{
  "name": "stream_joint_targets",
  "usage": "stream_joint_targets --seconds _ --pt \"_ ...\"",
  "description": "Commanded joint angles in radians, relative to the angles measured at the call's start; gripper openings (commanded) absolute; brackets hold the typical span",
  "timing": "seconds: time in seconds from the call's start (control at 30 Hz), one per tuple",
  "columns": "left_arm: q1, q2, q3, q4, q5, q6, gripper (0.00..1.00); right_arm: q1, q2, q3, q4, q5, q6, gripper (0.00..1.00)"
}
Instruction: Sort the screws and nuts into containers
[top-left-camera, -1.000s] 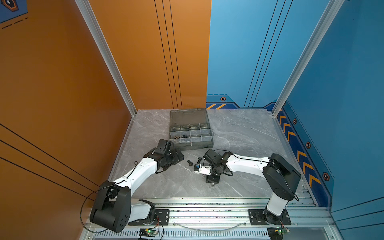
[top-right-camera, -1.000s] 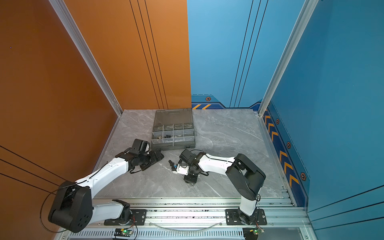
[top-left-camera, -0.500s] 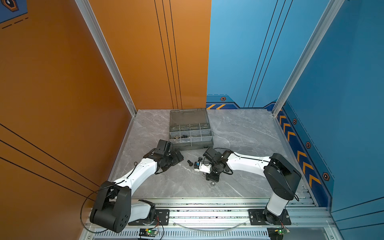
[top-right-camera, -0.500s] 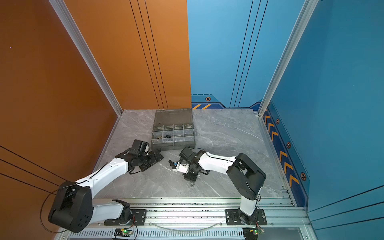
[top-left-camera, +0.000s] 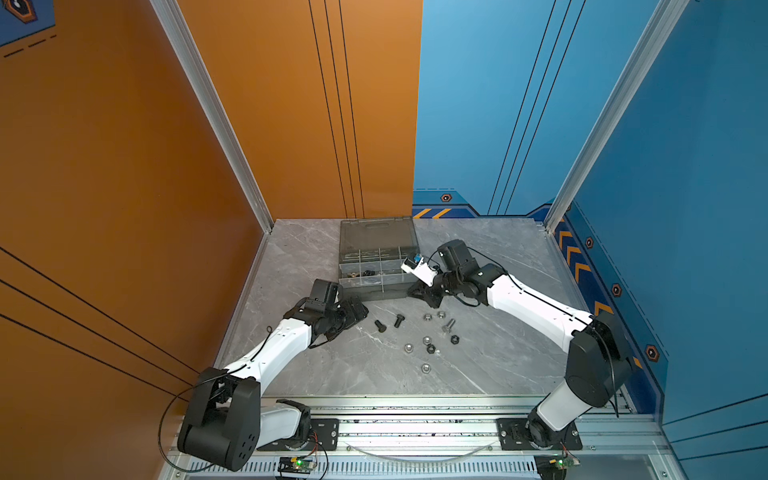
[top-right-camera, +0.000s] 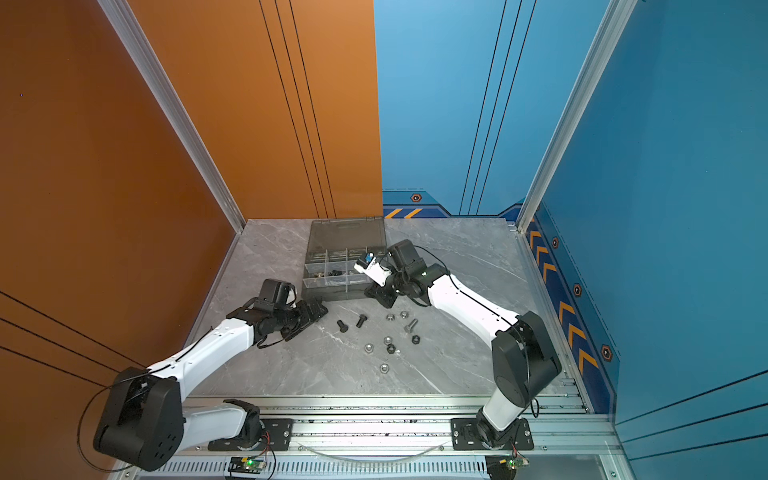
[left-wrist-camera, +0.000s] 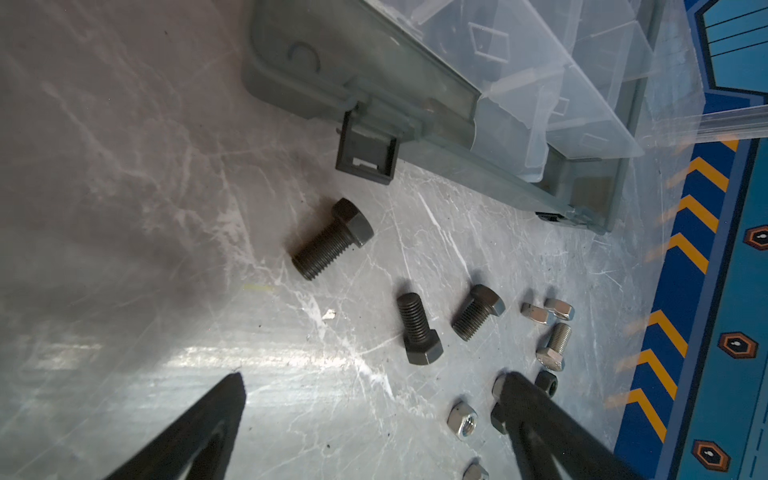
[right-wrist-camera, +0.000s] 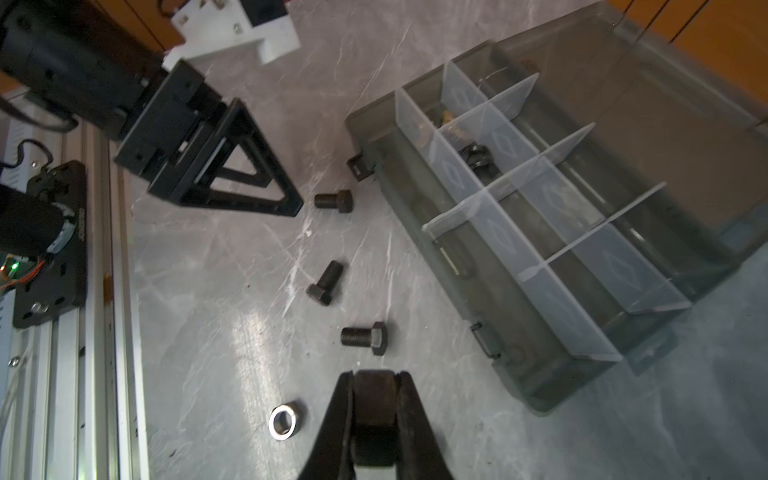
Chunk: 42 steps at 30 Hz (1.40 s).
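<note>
The empty section of the case beside the wing nuts lies outward of my fingers, so my right gripper will move outward across the case's front side to release the black nut.
My right gripper (right-wrist-camera: 376, 378) is shut on a black nut (right-wrist-camera: 376, 415) and hangs just off the front right corner of the grey organiser case (top-left-camera: 374, 293), whose containers (right-wrist-camera: 536, 199) lie under an open lid (top-left-camera: 376, 235). My left gripper (left-wrist-camera: 372, 380) stands open and empty, low over the table in front of the case's front left corner. Three black screws (left-wrist-camera: 332, 239) (left-wrist-camera: 417, 328) (left-wrist-camera: 478, 311) and a silver screw (top-left-camera: 448, 325) lie in front of the case. Several loose silver and black nuts (top-left-camera: 427, 341) are scattered near them, one silver nut (right-wrist-camera: 285, 422) beside my right fingers.
One compartment holds black wing nuts (right-wrist-camera: 478, 156), another to its left brass-coloured ones (right-wrist-camera: 446, 118). Case latches (left-wrist-camera: 365, 156) stick out from the front wall. Orange and blue walls close in the marble table (top-right-camera: 332, 374); an aluminium rail (top-left-camera: 415, 411) runs along the front.
My right gripper closed on the black nut among the loose parts, then lifted it back toward the case's front right corner. The left arm has not moved.
</note>
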Motion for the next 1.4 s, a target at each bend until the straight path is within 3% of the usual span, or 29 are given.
stream_joint_targets --seconds 0.0,0.33,0.57,0.87,1.0,1.07,1.2,1.37 --pt "0.014 -0.021 -0.029 0.014 0.041 -0.013 0.98 -0.003 0.090 0.095 0.080 0.005 0.040 0.00" --pt "0.039 -0.069 -0.062 0.056 0.097 -0.030 0.98 -0.032 0.464 0.446 0.153 0.089 0.133 0.00" --pt "0.049 -0.093 -0.074 0.061 0.114 -0.038 0.98 -0.050 0.681 0.675 0.100 0.133 0.203 0.00" --pt "0.064 -0.112 -0.080 0.053 0.113 -0.036 0.98 -0.038 0.723 0.675 0.034 0.168 0.165 0.05" --pt "0.064 -0.109 -0.083 0.061 0.117 -0.038 0.98 -0.032 0.715 0.657 0.008 0.195 0.146 0.25" --pt "0.065 -0.109 -0.086 0.063 0.117 -0.039 0.98 -0.030 0.707 0.643 0.007 0.193 0.141 0.26" --pt "0.066 -0.112 -0.086 0.065 0.117 -0.039 0.98 -0.030 0.686 0.626 0.004 0.198 0.135 0.40" --pt "0.066 -0.109 -0.082 0.064 0.117 -0.039 0.98 -0.031 0.584 0.537 0.069 0.197 0.143 0.43"
